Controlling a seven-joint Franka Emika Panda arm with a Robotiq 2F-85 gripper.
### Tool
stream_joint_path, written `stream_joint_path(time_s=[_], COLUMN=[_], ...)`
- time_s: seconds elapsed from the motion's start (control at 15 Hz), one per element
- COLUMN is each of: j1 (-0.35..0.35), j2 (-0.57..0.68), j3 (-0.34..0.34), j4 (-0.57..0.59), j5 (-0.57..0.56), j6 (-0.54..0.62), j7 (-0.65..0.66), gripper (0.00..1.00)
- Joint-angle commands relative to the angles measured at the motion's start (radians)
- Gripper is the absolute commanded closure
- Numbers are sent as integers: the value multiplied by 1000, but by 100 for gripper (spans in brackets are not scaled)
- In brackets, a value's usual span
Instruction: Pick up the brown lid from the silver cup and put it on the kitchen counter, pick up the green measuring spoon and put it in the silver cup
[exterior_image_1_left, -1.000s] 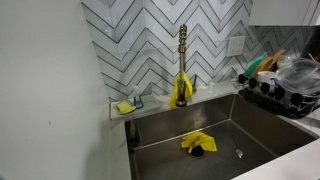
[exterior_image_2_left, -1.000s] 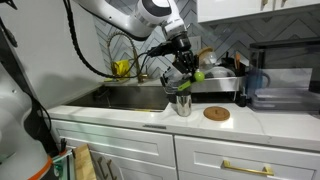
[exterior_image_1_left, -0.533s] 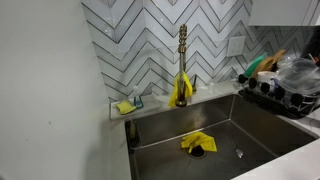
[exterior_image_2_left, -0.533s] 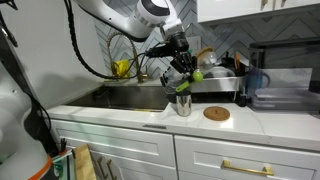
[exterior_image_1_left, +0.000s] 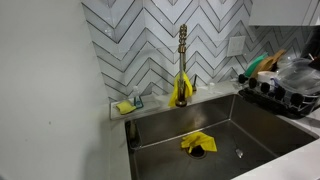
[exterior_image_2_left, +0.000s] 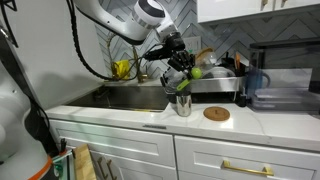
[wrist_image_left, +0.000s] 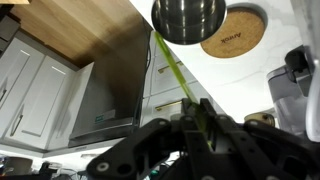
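My gripper will next lower the handle of the spoon into the silver cup, and then it will open.
The silver cup (exterior_image_2_left: 183, 104) stands on the pale kitchen counter (exterior_image_2_left: 140, 117) near its front edge, and shows at the top of the wrist view (wrist_image_left: 188, 20). The brown lid (exterior_image_2_left: 216, 113) lies flat on the counter beside the cup; it also shows in the wrist view (wrist_image_left: 235, 32). My gripper (exterior_image_2_left: 181, 72) hangs just above the cup, shut on the green measuring spoon (exterior_image_2_left: 190, 77). In the wrist view the fingers (wrist_image_left: 190, 112) clamp the spoon's handle (wrist_image_left: 172, 68), which points toward the cup's mouth.
The steel sink (exterior_image_1_left: 200, 130) holds a yellow cloth (exterior_image_1_left: 197, 143). A gold faucet (exterior_image_1_left: 182, 50) stands behind it. A dish rack (exterior_image_1_left: 280, 90) with dishes is beside the sink. A black appliance (exterior_image_2_left: 283, 85) stands on the counter past the lid. White cabinets (exterior_image_2_left: 130, 150) are below.
My gripper with the spoon has shifted very slightly above the cup. The lid, cup and sink scene have not moved.
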Motion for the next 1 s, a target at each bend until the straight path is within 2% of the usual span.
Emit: stream_joint_path(time_s=[0.0, 0.47, 0.93], j1=[7, 8, 10], j2=[6, 19, 19], j3=[-5, -8, -8], j4=[-24, -48, -84], j5=[-26, -23, -12], j6=[48, 127, 115], j7=[104, 177, 204], gripper=[97, 97, 97])
